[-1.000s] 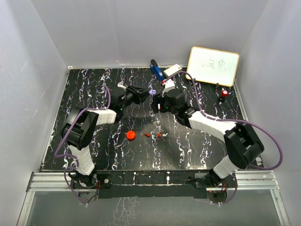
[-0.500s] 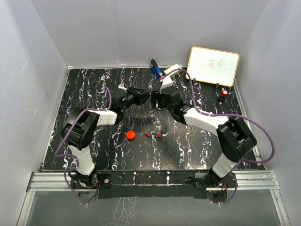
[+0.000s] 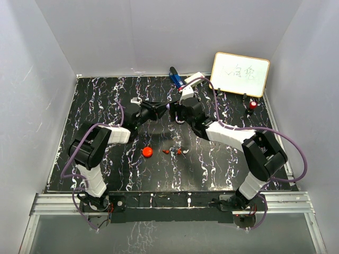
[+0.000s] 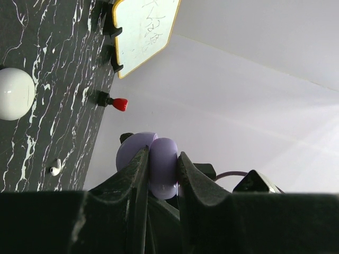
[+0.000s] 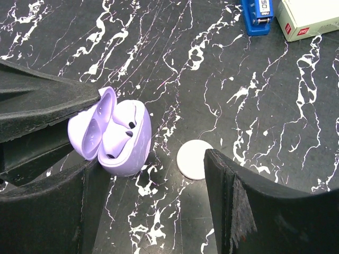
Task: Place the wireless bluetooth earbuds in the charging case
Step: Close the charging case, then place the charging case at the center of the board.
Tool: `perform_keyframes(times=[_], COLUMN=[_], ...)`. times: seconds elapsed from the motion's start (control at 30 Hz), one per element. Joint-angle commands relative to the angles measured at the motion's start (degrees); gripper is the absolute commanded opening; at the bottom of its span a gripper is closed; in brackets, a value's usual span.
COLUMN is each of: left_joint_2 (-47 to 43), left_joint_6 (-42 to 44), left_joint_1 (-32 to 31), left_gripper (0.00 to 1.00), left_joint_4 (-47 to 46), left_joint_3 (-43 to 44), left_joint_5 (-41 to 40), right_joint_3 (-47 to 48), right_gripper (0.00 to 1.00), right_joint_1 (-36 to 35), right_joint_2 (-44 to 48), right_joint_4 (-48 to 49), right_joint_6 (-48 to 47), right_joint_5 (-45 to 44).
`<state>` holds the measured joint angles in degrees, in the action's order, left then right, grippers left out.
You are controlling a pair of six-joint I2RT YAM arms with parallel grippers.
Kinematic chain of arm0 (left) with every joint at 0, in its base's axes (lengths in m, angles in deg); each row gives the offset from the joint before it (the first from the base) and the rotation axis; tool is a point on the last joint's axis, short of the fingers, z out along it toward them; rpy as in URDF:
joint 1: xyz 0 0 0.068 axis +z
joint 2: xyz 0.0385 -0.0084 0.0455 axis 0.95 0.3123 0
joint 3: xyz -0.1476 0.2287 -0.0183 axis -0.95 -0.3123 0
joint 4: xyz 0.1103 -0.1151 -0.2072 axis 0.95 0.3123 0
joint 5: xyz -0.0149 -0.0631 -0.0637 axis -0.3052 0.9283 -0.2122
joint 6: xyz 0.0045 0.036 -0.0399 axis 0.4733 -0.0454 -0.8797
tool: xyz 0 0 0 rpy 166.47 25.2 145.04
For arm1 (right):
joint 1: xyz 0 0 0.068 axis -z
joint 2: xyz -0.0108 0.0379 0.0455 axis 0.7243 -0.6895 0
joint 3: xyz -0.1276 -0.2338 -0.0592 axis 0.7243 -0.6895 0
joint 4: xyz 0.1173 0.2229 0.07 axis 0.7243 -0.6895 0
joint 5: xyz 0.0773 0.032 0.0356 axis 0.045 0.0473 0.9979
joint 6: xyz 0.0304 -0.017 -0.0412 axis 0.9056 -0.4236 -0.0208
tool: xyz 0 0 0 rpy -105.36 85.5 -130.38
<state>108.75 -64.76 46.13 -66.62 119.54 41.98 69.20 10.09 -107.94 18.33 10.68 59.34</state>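
My left gripper has the purple case (image 4: pixel 164 166) against my right gripper. Next, my left gripper will move away and down and release it on the tabletop, outward of the red round case.
My left gripper (image 4: pixel 163 156) is shut on a purple charging case (image 4: pixel 164 166), held above the black marbled table. In the right wrist view the purple case (image 5: pixel 114 137) has its lid open and shows two purple earbuds inside. It hangs just by the left finger of my right gripper (image 5: pixel 153 174), which is open and holds nothing. In the top view the two grippers meet at mid table, left gripper (image 3: pixel 161 108) and right gripper (image 3: pixel 176 111). Tiny red earbuds (image 3: pixel 167 152) and a white earbud (image 3: pixel 185 151) lie on the table nearer the arm bases. A white earbud (image 4: pixel 54 169) also shows in the left wrist view.
A red round case (image 3: pixel 148 152) lies left of the earbuds. A white round case (image 5: pixel 194 160) sits under my right gripper. A blue stapler (image 3: pixel 176 78), a white box (image 3: pixel 194 79), a whiteboard (image 3: pixel 240 74) and a red-capped marker (image 3: pixel 253 105) stand at the back right.
My right gripper has swung left and back toward the purple case and opened a little wider. My left gripper has stayed nearly in place with the case.
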Motion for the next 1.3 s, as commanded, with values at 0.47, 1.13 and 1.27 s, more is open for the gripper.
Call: perform_keyframes(times=[0.47, 1.13, 1.27], left_joint_2=[-2.32, -0.62, 1.03], left_joint_6=[-3.71, 24.03, 30.52], left_joint_1=[-0.43, 20.54, 20.97], left_gripper=[0.0, 0.0, 0.0], left_joint_4=[-6.53, 17.52, 24.66], left_joint_3=[-2.54, 2.88, 6.82], left_joint_5=[3.58, 16.69, 15.85], right_joint_3=[-4.7, 0.37, -1.71], right_gripper=[0.67, 0.98, 0.99], right_joint_1=[4.2, 6.11, 6.15], right_joint_2=[3.38, 10.56, 12.96], right_joint_4=[11.76, -11.25, -10.1], right_joint_6=[-2.3, 3.96, 5.13], right_joint_5=[-8.75, 10.55, 10.24])
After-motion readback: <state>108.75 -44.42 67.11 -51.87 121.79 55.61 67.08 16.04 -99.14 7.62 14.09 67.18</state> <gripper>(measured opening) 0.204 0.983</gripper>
